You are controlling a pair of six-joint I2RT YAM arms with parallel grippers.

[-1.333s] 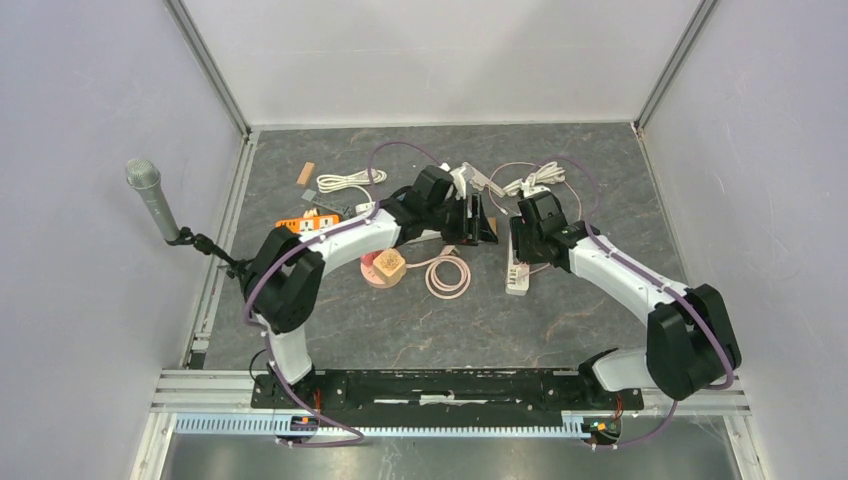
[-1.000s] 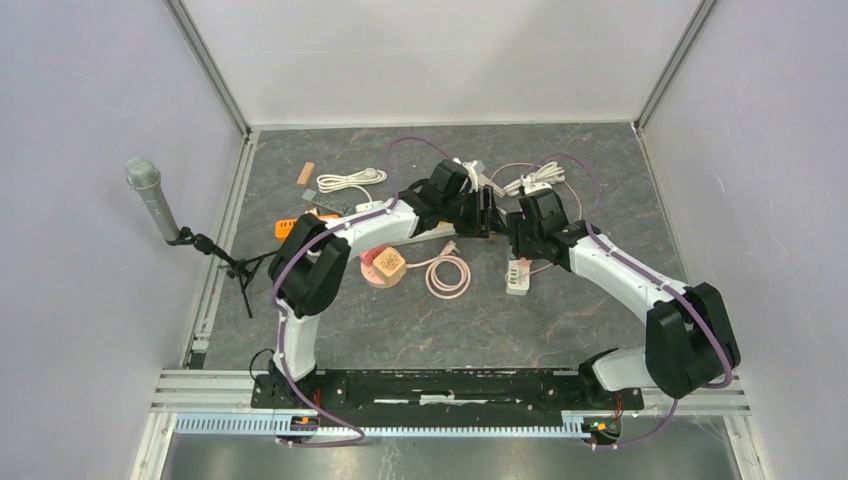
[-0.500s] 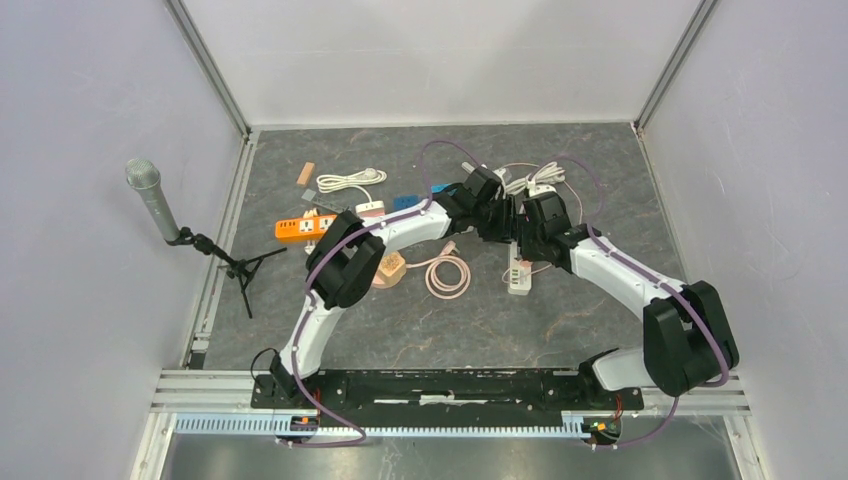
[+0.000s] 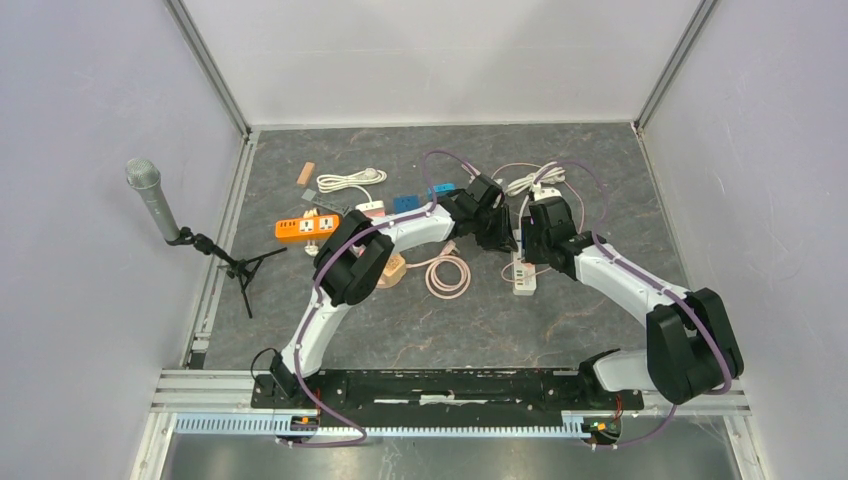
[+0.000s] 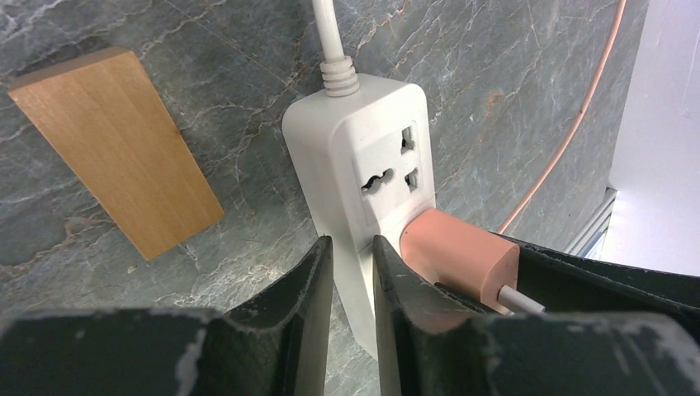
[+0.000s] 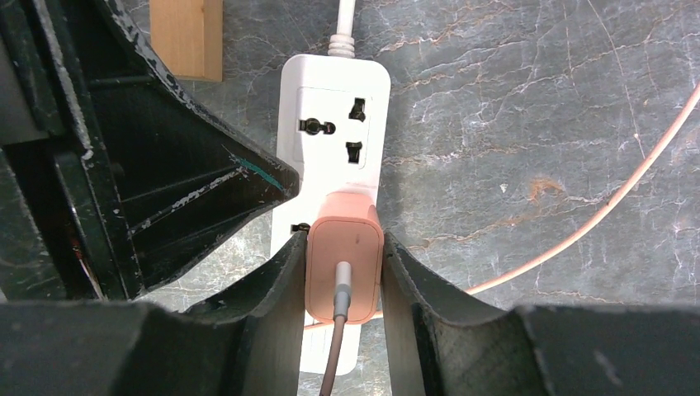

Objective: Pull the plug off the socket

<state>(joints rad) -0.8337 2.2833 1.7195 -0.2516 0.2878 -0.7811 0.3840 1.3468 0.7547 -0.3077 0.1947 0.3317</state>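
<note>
Next, my right gripper pulls the plug up, moves right in the top view and lowers to release it, since bare tabletop lies that way from it.
A white power strip (image 4: 522, 280) lies right of centre, also in the left wrist view (image 5: 363, 165) and the right wrist view (image 6: 334, 107). A pink plug (image 6: 344, 264) sits in its lower socket, also in the left wrist view (image 5: 454, 260). My right gripper (image 6: 342, 237) is shut on the plug's two sides, over the strip in the top view (image 4: 528, 252). My left gripper (image 5: 351, 241) is nearly closed with a thin gap. Its tips rest at the strip's long edge beside the plug, left of the right gripper (image 4: 505, 238).
A wooden block (image 5: 115, 148) lies beside the strip's cord end. A pink cable coil (image 4: 447, 272) is left of the strip. An orange power strip (image 4: 307, 228), white cable bundles (image 4: 350, 180) and a microphone on a stand (image 4: 150, 195) are further left.
My left arm has swung right across the table and brought its gripper to the white strip next to the right gripper. The right gripper stayed on the plug; the strip shifted slightly.
</note>
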